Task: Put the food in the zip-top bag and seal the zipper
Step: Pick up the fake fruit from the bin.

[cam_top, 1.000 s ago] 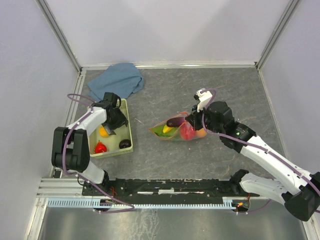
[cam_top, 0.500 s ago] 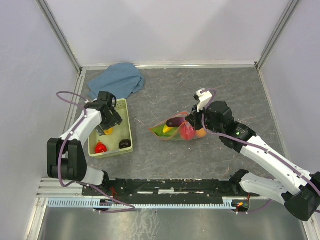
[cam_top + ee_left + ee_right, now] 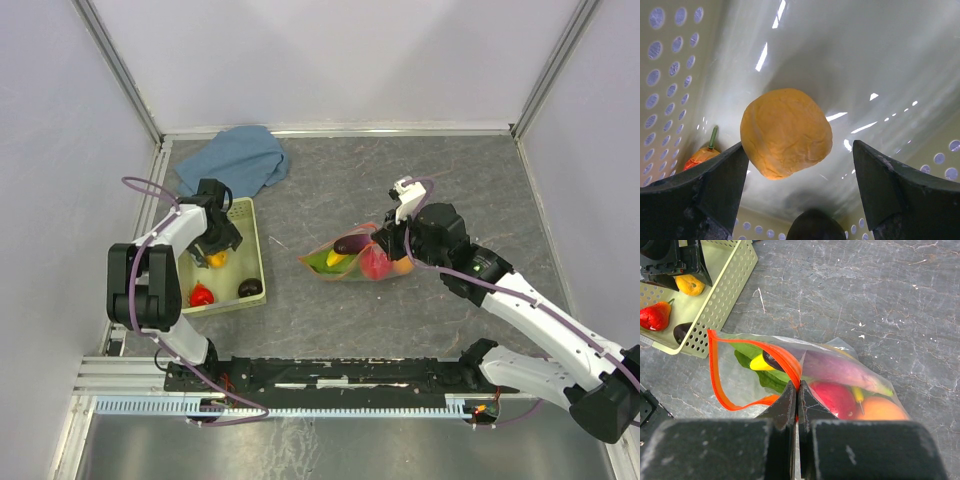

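The orange-yellow fruit (image 3: pixel 217 259) (image 3: pixel 786 132) is already between the fingers of my left gripper. My left gripper should stay low in the basket next and close its fingers onto the fruit's sides.
My left gripper (image 3: pixel 214 243) is down inside the pale green basket (image 3: pixel 257 240), jaws open. An orange-yellow fruit (image 3: pixel 786 132) lies between the fingers, nearer the left finger (image 3: pixel 715 180), and nothing grips it. A red pepper (image 3: pixel 201 295) and a dark purple piece (image 3: pixel 250 288) lie nearer in the basket. The clear zip-top bag (image 3: pixel 350 262) lies mid-table, its mouth open toward the basket. It holds a green leaf (image 3: pixel 767 380), a banana (image 3: pixel 759 363), a purple eggplant (image 3: pixel 840 369), a red fruit (image 3: pixel 835 397) and an orange fruit (image 3: pixel 880 410). My right gripper (image 3: pixel 797 386) is shut on the red-orange zipper (image 3: pixel 715 370) and holds that edge up.
A blue cloth (image 3: pixel 235 160) lies crumpled at the back left, just beyond the basket. The cell's metal frame and walls border the grey stone-pattern tabletop (image 3: pixel 450 180). The arms' base rail (image 3: pixel 320 375) runs along the near edge.
My left gripper has opened wider and shifted slightly left and back inside the basket, over the orange-yellow fruit. The right gripper and the bag have not moved.
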Controlling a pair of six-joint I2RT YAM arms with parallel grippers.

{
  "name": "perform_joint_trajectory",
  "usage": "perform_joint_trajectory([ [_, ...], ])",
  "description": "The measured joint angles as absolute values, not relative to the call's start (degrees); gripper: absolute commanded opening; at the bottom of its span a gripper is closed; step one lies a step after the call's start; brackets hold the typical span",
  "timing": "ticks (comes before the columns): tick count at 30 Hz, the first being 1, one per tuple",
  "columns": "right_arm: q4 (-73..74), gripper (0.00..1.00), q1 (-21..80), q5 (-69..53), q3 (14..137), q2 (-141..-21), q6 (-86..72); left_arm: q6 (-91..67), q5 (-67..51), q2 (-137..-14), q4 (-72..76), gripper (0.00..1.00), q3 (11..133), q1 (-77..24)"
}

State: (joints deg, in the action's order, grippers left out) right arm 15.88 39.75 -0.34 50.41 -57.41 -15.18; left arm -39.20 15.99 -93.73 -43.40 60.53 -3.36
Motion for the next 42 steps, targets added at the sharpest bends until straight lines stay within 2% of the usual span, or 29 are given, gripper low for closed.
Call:
perform_joint_trajectory([
  [11,15.9,0.02,39.7,-0.4,50.3,-57.4,-15.2,-39.2,17.6,-94.5,-41.1,0.84,60.5,-3.1],
  [19,15.9,0.02,39.8,-0.4,50.3,-57.4,-15.2,-39.2,17.4,-95.6,-38.9,0.58,60.1,-3.0],
  [24,15.9,0.02,39.8,-0.1,50.3,-57.4,-15.2,-39.2,15.6,-92.7,-37.4,0.49,56.9,-2.9],
  [37,16.4,0.02,39.8,0.1,51.0,-59.0,-15.2,-39.2,8.2,-76.7,-37.7,0.45,53.0,-3.4],
  [42,17.6,0.02,39.8,0.0,52.8,-60.6,-15.1,-39.2,4.6,-69.3,-36.4,0.44,52.7,-8.4],
])
